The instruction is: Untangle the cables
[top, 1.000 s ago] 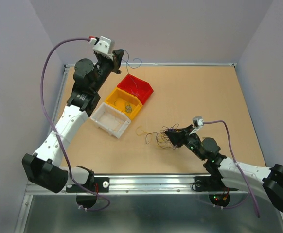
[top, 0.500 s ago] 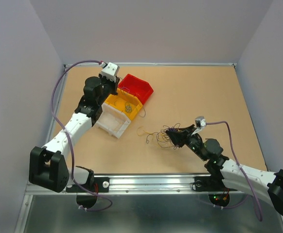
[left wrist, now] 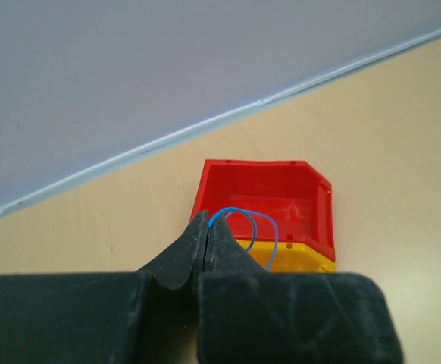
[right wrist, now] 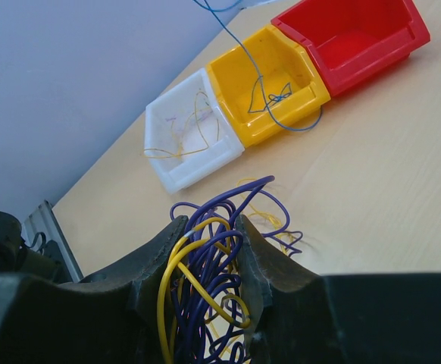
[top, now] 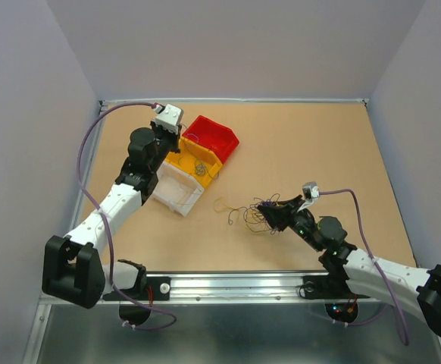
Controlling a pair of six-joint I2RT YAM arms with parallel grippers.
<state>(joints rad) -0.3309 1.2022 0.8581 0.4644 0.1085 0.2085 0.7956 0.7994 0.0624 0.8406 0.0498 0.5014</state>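
The left gripper goes down and to the right in the top view next and releases the blue cable [left wrist: 252, 220], since the yellow bin [left wrist: 292, 260] lies below and to that side.
The cables are a clump of purple and yellow wires [right wrist: 213, 258], pinched between the fingers of my right gripper [right wrist: 209, 224]. In the top view this tangle [top: 249, 215] trails onto the table left of the right gripper [top: 270, 209]. My left gripper [left wrist: 207, 221] is shut on a thin blue cable [left wrist: 252, 220] that loops over the red bin [left wrist: 254, 163]. From the right wrist view the blue cable [right wrist: 254, 64] hangs down into the yellow bin [right wrist: 281, 121]. The left gripper [top: 182, 136] hovers over the bins' back left.
Red [top: 229, 141], yellow [top: 176, 155] and white [top: 160, 189] bins stand in a diagonal row left of centre. The white bin [right wrist: 205, 163] holds yellowish wires. A loose yellow wire [top: 222, 203] lies between the bins and the tangle. Walls border the table on three sides.
My left arm has come down and forward from the back wall, bringing the blue cable low over the red and yellow bins. The right arm has barely moved.
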